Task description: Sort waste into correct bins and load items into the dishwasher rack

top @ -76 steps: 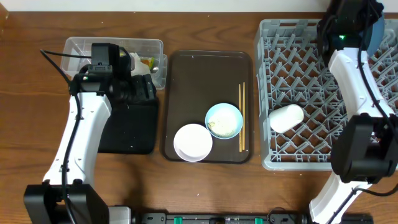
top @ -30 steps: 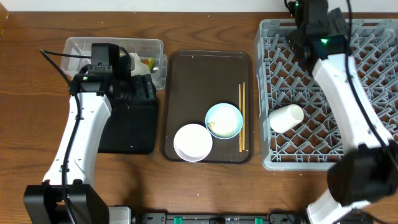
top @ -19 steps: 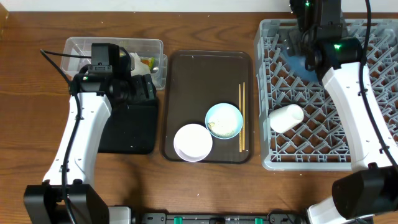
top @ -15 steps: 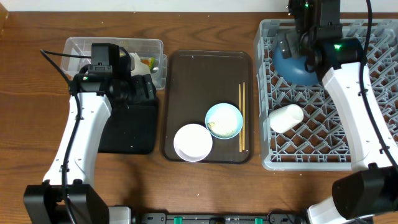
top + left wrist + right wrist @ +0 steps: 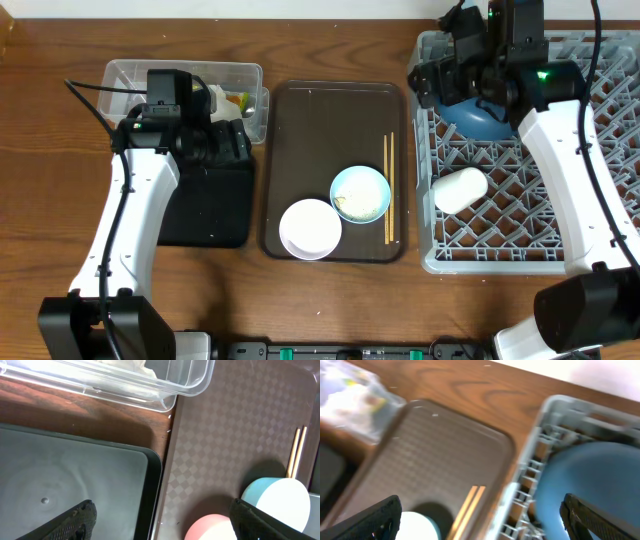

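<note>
My right gripper lowers to the bowl's rim by the chopsticks next, before it loads the light-blue bowl (image 5: 360, 193) into the rack.
The dark-blue plate (image 5: 482, 117) (image 5: 600, 485) leans in the back left of the light-grey dishwasher rack (image 5: 600, 225) (image 5: 542, 462). A pale cup (image 5: 460, 190) lies on its side in the rack. My right gripper (image 5: 432, 80) (image 5: 485, 520) hangs open and empty over the rack's back left corner, beside the plate. The light-blue bowl (image 5: 360, 193) (image 5: 277, 502), white bowl (image 5: 310, 229) (image 5: 210, 529) and chopsticks (image 5: 389, 188) (image 5: 297, 452) (image 5: 467, 510) sit on the brown tray. My left gripper (image 5: 238, 150) (image 5: 172, 522) is open and empty above the black tray (image 5: 205, 205) (image 5: 75, 485).
The clear tub (image 5: 185, 85) (image 5: 150, 385) at the back left holds a white napkin and a yellow wrapper (image 5: 235, 100). The brown tray (image 5: 320, 130) (image 5: 225, 435) (image 5: 435, 450) lies between the black tray and the rack. Bare wooden table runs along the front edge.
The right arm swung in from the rack's far side with the dark-blue plate, left it in the rack's back left, and its gripper has moved left off it. The left arm stayed still.
</note>
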`<state>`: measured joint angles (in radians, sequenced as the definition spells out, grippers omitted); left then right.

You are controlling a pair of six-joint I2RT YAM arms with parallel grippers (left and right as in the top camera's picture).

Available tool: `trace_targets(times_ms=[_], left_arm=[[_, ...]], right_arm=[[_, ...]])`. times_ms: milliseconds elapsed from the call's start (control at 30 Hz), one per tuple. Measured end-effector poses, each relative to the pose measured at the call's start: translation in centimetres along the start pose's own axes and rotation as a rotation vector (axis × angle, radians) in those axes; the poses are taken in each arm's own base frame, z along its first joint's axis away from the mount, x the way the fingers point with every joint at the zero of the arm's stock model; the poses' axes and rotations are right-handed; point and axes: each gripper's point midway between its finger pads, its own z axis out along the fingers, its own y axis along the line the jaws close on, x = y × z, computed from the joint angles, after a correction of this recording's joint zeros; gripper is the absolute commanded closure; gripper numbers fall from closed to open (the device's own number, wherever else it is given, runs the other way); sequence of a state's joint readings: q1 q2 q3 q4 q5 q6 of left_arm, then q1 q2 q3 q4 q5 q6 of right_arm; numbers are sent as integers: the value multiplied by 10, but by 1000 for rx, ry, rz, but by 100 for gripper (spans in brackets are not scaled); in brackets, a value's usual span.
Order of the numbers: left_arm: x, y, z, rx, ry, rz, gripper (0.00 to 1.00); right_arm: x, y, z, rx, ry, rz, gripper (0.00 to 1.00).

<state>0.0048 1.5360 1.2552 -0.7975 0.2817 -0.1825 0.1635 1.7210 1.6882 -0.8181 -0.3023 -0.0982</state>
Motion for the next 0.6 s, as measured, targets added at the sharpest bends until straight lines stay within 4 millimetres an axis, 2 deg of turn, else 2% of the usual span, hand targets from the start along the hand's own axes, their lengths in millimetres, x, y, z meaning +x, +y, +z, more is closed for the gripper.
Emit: trace_targets(times_ms=[167, 400, 600], left_arm=[[0, 0, 0, 0, 0, 0, 13], [0, 0, 0, 0, 0, 0, 13], [0, 0, 0, 0, 0, 0, 13]], right_arm=[[0, 16, 0, -73, -1, 1, 3], [13, 41, 3, -133, 57, -4, 12], [15, 60, 6, -165, 69, -24, 13]])
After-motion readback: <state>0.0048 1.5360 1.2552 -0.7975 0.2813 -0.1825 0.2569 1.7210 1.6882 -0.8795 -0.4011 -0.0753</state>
